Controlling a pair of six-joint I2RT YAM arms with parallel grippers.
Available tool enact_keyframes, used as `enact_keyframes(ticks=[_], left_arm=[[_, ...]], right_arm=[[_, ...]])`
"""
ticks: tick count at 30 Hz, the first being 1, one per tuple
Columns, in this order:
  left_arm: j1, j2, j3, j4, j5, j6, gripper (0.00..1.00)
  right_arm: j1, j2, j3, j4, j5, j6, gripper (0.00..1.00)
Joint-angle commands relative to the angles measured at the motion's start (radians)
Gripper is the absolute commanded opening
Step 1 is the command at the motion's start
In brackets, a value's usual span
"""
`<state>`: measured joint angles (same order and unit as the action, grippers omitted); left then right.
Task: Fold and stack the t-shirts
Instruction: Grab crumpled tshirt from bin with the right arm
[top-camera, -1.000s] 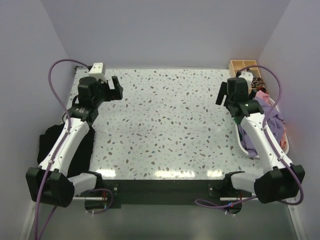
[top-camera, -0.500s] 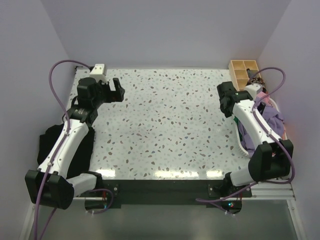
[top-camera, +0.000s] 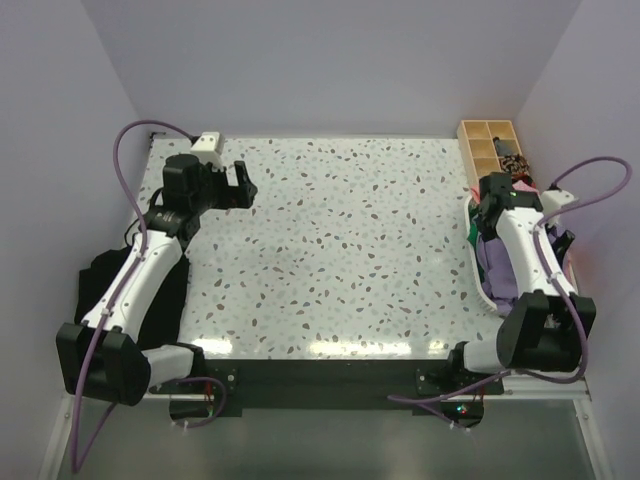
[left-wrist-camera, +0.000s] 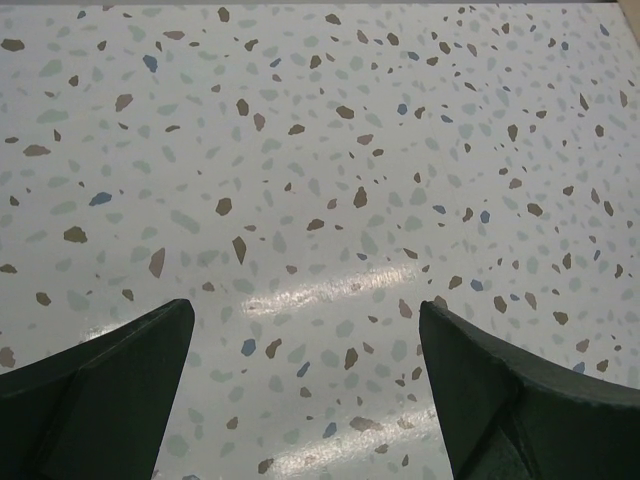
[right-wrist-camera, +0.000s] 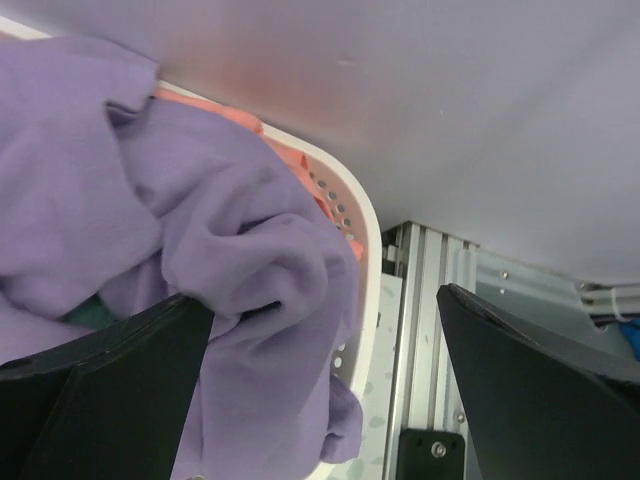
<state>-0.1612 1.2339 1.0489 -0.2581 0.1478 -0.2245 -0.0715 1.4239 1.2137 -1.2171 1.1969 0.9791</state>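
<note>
Next, my right gripper lowers, open, down onto the bunched lavender fold (right-wrist-camera: 280, 265) beside the basket rim (right-wrist-camera: 366, 262), because that shirt lies on top of the other cloth.
The t-shirts lie bunched in a white basket (top-camera: 478, 272) at the table's right edge. A lavender-purple one (top-camera: 502, 275) is on top, with salmon-pink (top-camera: 572, 268) and green (top-camera: 472, 236) cloth showing beside it. In the right wrist view the lavender shirt (right-wrist-camera: 150, 230) fills the left, salmon-pink cloth (right-wrist-camera: 312, 172) lies along the basket rim (right-wrist-camera: 366, 262), and a bit of teal (right-wrist-camera: 88, 313) peeks out. My right gripper (right-wrist-camera: 322, 300) hangs open just above the lavender folds, holding nothing; from above it (top-camera: 492, 205) sits over the basket's middle. My left gripper (top-camera: 236, 186) is open over bare table (left-wrist-camera: 305, 310).
A black fabric bundle (top-camera: 100, 290) hangs off the table's left side by the left arm. A wooden compartment box (top-camera: 490, 145) stands at the back right corner. Metal frame rails (right-wrist-camera: 430, 330) run just outside the basket. Walls close in on three sides.
The right arm has swung from the table's right part out over the basket and now points down into it. The left gripper shifted slightly towards the table's middle. Both stayed open.
</note>
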Motion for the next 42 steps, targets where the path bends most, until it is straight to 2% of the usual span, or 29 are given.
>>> enact_keyframes(ticks=[1, 2, 7, 11, 14, 17, 20, 22, 25, 26, 28, 29, 32, 33, 35, 36, 37, 39, 42], left_arm=[[-0.001, 0.001, 0.000, 0.020, 0.032, 0.013, 1.00], [-0.001, 0.006, 0.000, 0.019, 0.033, 0.013, 1.00], [-0.001, 0.013, 0.000, 0.025, 0.042, 0.008, 1.00], [-0.001, 0.012, -0.004, 0.030, 0.042, 0.007, 1.00], [-0.001, 0.012, -0.007, 0.031, 0.035, 0.007, 1.00], [-0.001, 0.012, -0.016, 0.039, 0.032, 0.004, 1.00], [-0.001, 0.015, -0.023, 0.049, 0.032, -0.006, 1.00], [-0.001, 0.018, -0.024, 0.054, 0.039, -0.009, 1.00], [-0.001, 0.026, -0.026, 0.065, 0.050, -0.015, 1.00], [-0.001, 0.030, -0.027, 0.068, 0.052, -0.018, 1.00], [-0.001, 0.032, -0.027, 0.076, 0.056, -0.022, 1.00], [-0.001, 0.036, -0.024, 0.080, 0.061, -0.026, 1.00], [-0.001, 0.035, -0.023, 0.082, 0.072, -0.033, 1.00], [-0.001, 0.033, -0.026, 0.082, 0.072, -0.033, 1.00], [-0.001, 0.019, -0.033, 0.086, 0.068, -0.039, 1.00], [-0.001, 0.015, -0.036, 0.088, 0.067, -0.042, 1.00], [-0.001, 0.009, -0.043, 0.089, 0.067, -0.044, 1.00], [-0.001, 0.003, -0.047, 0.091, 0.065, -0.047, 1.00], [-0.001, -0.014, -0.059, 0.099, 0.061, -0.056, 1.00]], right_arm=[[-0.112, -0.095, -0.068, 0.263, -0.130, -0.232, 0.99], [-0.140, -0.094, -0.071, 0.310, -0.198, -0.258, 0.99], [-0.159, -0.036, -0.059, 0.353, -0.272, -0.296, 0.99], [-0.194, -0.014, -0.091, 0.454, -0.404, -0.356, 0.97], [-0.214, -0.013, -0.094, 0.467, -0.448, -0.362, 0.65], [-0.214, -0.066, -0.138, 0.535, -0.508, -0.388, 0.00], [-0.214, -0.225, -0.224, 0.684, -0.652, -0.470, 0.00], [-0.212, -0.331, -0.226, 0.702, -0.741, -0.497, 0.00], [-0.212, -0.428, -0.168, 0.702, -0.957, -0.534, 0.00], [-0.212, -0.439, -0.099, 0.686, -1.056, -0.542, 0.00], [-0.212, -0.447, -0.030, 0.660, -1.182, -0.568, 0.00], [-0.212, -0.441, 0.050, 0.648, -1.317, -0.579, 0.00], [-0.209, -0.407, 0.192, 0.633, -1.556, -0.592, 0.00], [-0.208, -0.401, 0.216, 0.648, -1.700, -0.574, 0.00], [-0.197, -0.392, 0.274, 0.717, -1.807, -0.541, 0.00], [-0.194, -0.391, 0.274, 0.784, -1.950, -0.464, 0.00], [-0.176, -0.387, 0.279, 0.906, -2.015, -0.426, 0.00], [-0.136, -0.347, 0.319, 1.023, -2.130, -0.322, 0.00], [0.004, -0.260, 0.440, 1.048, -2.195, -0.332, 0.00]])
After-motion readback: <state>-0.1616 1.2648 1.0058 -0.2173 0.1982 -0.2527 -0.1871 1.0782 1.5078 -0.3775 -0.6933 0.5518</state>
